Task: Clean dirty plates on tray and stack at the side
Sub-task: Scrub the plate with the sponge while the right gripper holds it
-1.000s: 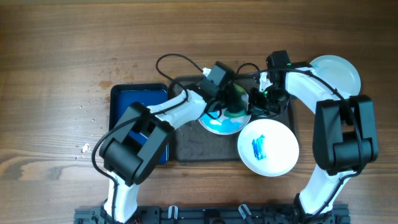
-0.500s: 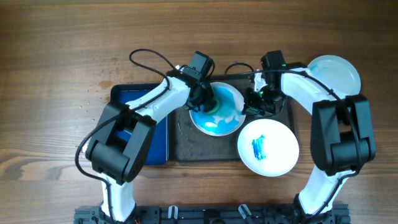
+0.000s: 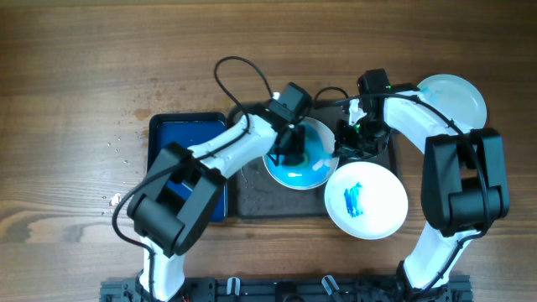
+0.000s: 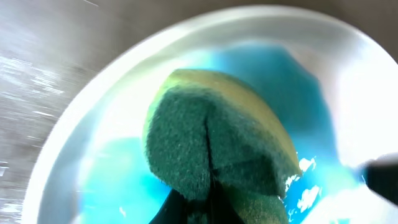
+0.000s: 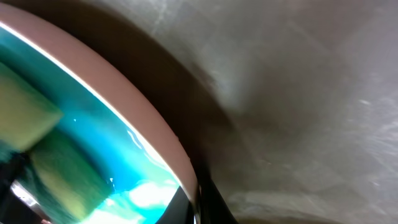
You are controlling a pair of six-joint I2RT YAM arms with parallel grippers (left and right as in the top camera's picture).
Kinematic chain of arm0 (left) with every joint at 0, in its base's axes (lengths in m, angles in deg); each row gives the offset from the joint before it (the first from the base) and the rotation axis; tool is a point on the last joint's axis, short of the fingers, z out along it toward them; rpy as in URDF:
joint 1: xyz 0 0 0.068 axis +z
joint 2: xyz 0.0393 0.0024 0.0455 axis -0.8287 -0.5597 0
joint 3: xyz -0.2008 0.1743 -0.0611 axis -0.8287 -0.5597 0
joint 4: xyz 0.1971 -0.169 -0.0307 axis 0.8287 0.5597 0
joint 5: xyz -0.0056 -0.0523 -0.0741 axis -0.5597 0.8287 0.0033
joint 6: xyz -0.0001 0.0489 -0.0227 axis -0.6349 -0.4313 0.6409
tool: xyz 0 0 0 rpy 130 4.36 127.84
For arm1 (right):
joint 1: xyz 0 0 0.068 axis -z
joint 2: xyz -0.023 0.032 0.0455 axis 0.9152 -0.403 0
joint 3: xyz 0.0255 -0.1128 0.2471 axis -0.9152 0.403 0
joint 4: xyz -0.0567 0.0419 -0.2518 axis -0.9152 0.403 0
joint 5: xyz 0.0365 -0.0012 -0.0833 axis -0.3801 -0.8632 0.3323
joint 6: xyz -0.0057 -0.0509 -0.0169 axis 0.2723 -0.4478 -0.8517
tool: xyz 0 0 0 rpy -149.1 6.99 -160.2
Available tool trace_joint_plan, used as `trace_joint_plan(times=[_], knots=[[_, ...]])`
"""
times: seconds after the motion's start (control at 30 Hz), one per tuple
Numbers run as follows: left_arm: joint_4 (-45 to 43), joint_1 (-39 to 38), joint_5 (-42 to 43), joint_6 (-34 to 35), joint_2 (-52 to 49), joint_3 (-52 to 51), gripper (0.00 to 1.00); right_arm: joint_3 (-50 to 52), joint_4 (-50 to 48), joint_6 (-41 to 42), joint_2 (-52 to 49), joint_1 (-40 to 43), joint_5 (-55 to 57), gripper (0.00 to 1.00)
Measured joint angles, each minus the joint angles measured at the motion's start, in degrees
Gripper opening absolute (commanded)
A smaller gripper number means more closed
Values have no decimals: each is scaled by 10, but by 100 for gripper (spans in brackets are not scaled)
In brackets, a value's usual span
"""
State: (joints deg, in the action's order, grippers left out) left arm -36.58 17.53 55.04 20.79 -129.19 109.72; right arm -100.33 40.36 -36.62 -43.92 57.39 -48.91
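Next, my left gripper lifts the sponge, carries it over and releases it inside the open blue tub [image 3: 185,136], which lies to the gripper's left in the overhead view.
A white plate smeared with blue [image 3: 302,159] lies on the dark tray [image 3: 260,197]. My left gripper [image 3: 288,149] is shut on a green and yellow sponge [image 4: 217,146] and presses it on the blue smear. My right gripper [image 3: 346,141] is shut on that plate's right rim [image 5: 155,134], one finger inside and one outside. A second white plate with a blue blob [image 3: 367,200] lies at the tray's front right corner. A clean white plate [image 3: 457,99] lies on the table at the far right.
A blue tub [image 3: 180,138] stands left of the tray. Small water drops [image 3: 115,199] lie on the wooden table at the left. Black cables [image 3: 239,71] loop behind the tray.
My left gripper with the sponge has swept back and forth over the plate, left and then right. The plate has shifted a little. The second plate has moved slightly right.
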Motion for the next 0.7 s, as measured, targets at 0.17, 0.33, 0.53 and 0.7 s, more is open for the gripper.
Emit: trace_joint_plan(times=[0.17,0.33,0.53,0.7], knots=[[0,-24,44,-8,4,-4,4,0,2,-3,0,3,2,4],[9,-43,69,12,21,-17,4,0,2,-9,0,3,3,4],[64,9,19,51,82,-30,4,0,0,-8,0,1,1,4],[96,84,-6,60,171,-31,4,0,-3,-8,0,1,-1,4]])
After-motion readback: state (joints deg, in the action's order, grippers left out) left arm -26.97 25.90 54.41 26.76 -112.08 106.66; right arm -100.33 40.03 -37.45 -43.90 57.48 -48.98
